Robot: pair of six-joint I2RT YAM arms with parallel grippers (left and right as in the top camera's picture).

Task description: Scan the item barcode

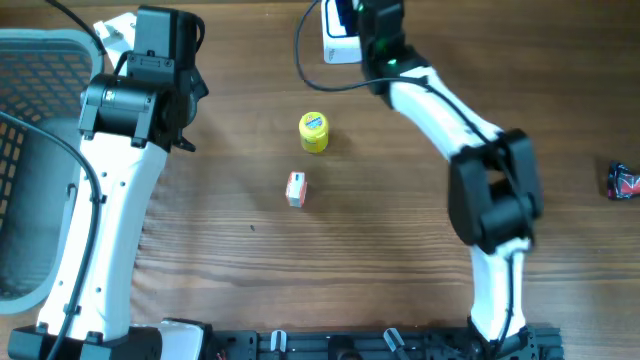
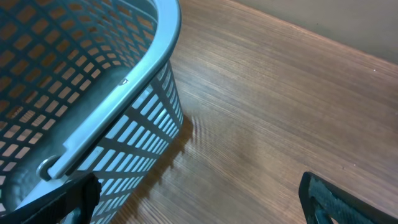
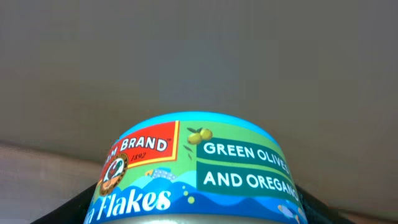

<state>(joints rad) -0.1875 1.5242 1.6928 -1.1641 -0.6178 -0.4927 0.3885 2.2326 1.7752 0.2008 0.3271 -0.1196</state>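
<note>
The right gripper will move the can to the right in the overhead view and down, to release it onto the wood [image 1: 625, 151] beside the packet, because that spot is clear.
My right gripper [image 3: 199, 214] is shut on the item, a round can [image 3: 199, 168] with a blue, green and red label reading "Flakes" and "Green Olives and Oregano". Dark fingers [image 3: 84, 205] show at both lower sides of the can. From overhead, that right gripper [image 1: 362, 18] is at the table's far edge, beside a white scanner box [image 1: 338, 48]. No barcode shows in any view. My left gripper [image 2: 199, 208] hangs open over bare wood next to the basket, holding nothing; overhead it [image 1: 170, 85] is at the upper left.
A grey slotted basket [image 1: 35, 70] fills the left edge, its wall [image 2: 134, 134] close to my left fingers. A yellow jar [image 1: 313, 131] and a small orange-and-white box [image 1: 296, 188] stand mid-table. A red-and-black packet [image 1: 625, 181] lies at the far right.
</note>
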